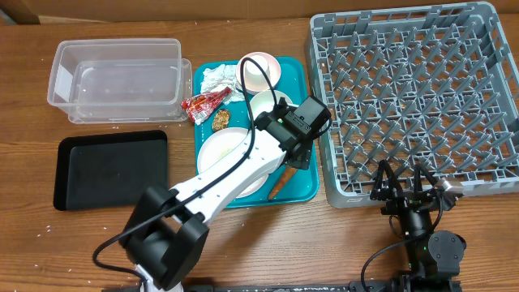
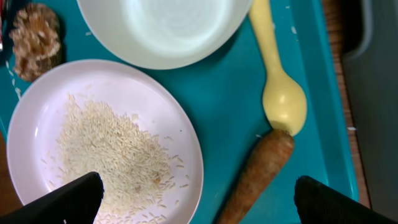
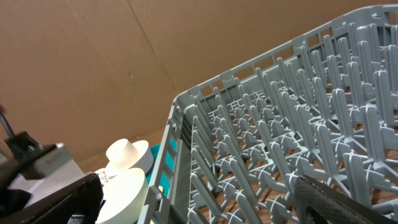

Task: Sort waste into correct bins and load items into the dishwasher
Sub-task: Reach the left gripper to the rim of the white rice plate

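The plate's rim beside the sausage is next for my left gripper. I should lower my left gripper onto it and close my fingers across it.
My left gripper is open and empty above the teal tray, over the plate's rim and the orange-brown sausage. The large white plate holds scattered rice grains. The white bowl, yellow spoon and brown food lump lie around it. The napkin, red wrapper and pink dish are at the tray's far end. My right gripper is open and empty at the near left corner of the grey dish rack.
The teal tray lies between the rack and the bins. The clear tub stands at the far left, with the black tray in front of it. My left arm crosses the teal tray's near end.
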Tool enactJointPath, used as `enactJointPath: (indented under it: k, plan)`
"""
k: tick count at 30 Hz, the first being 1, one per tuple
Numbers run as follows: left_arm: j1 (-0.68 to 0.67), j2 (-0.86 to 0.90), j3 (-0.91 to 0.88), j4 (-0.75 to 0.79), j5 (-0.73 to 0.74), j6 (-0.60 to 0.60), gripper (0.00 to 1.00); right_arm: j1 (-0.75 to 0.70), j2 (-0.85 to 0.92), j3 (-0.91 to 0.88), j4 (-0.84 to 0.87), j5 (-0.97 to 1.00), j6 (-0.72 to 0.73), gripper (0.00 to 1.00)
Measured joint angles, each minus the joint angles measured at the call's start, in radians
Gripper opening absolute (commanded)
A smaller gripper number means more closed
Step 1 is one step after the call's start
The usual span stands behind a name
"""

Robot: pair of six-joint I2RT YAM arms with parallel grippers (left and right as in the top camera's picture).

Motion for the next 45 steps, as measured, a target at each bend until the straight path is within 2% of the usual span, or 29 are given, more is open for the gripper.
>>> enactJointPath:
  k: [1, 3, 6, 10, 12, 15, 20, 34, 42, 45]
  plan:
    - [0.000, 0.010, 0.000, 0.003, -0.006, -0.026, 0.99, 0.000, 0.000, 0.000, 0.000, 0.000, 0.000, 1.00]
    - [0.000, 0.032, 0.000, 0.019, -0.015, -0.080, 0.91, 0.000, 0.000, 0.000, 0.000, 0.000, 0.000, 1.00]
    - [0.003, 0.057, 0.001, 0.056, -0.015, -0.132, 0.89, 0.000, 0.000, 0.000, 0.000, 0.000, 0.000, 1.00]
    - [0.031, 0.134, 0.001, 0.063, 0.026, -0.166, 0.85, 0.000, 0.000, 0.000, 0.000, 0.000, 0.000, 1.00]
    - [0.060, 0.156, 0.001, 0.063, 0.051, -0.174, 0.75, 0.000, 0.000, 0.000, 0.000, 0.000, 0.000, 1.00]
    - [0.088, 0.157, 0.001, 0.075, 0.064, -0.183, 0.71, 0.000, 0.000, 0.000, 0.000, 0.000, 0.000, 1.00]
    - [0.086, 0.157, 0.001, 0.100, 0.090, -0.195, 0.67, 0.000, 0.000, 0.000, -0.001, 0.000, 0.000, 1.00]
    - [0.086, 0.197, 0.001, 0.105, 0.099, -0.195, 0.66, 0.000, 0.000, 0.000, 0.000, 0.000, 0.000, 1.00]
    - [0.086, 0.217, 0.002, 0.130, 0.105, -0.200, 0.43, 0.000, 0.000, 0.000, -0.001, 0.000, 0.000, 1.00]
    - [0.086, 0.217, 0.002, 0.130, 0.105, -0.201, 0.30, 0.000, 0.000, 0.000, 0.000, 0.000, 0.000, 1.00]
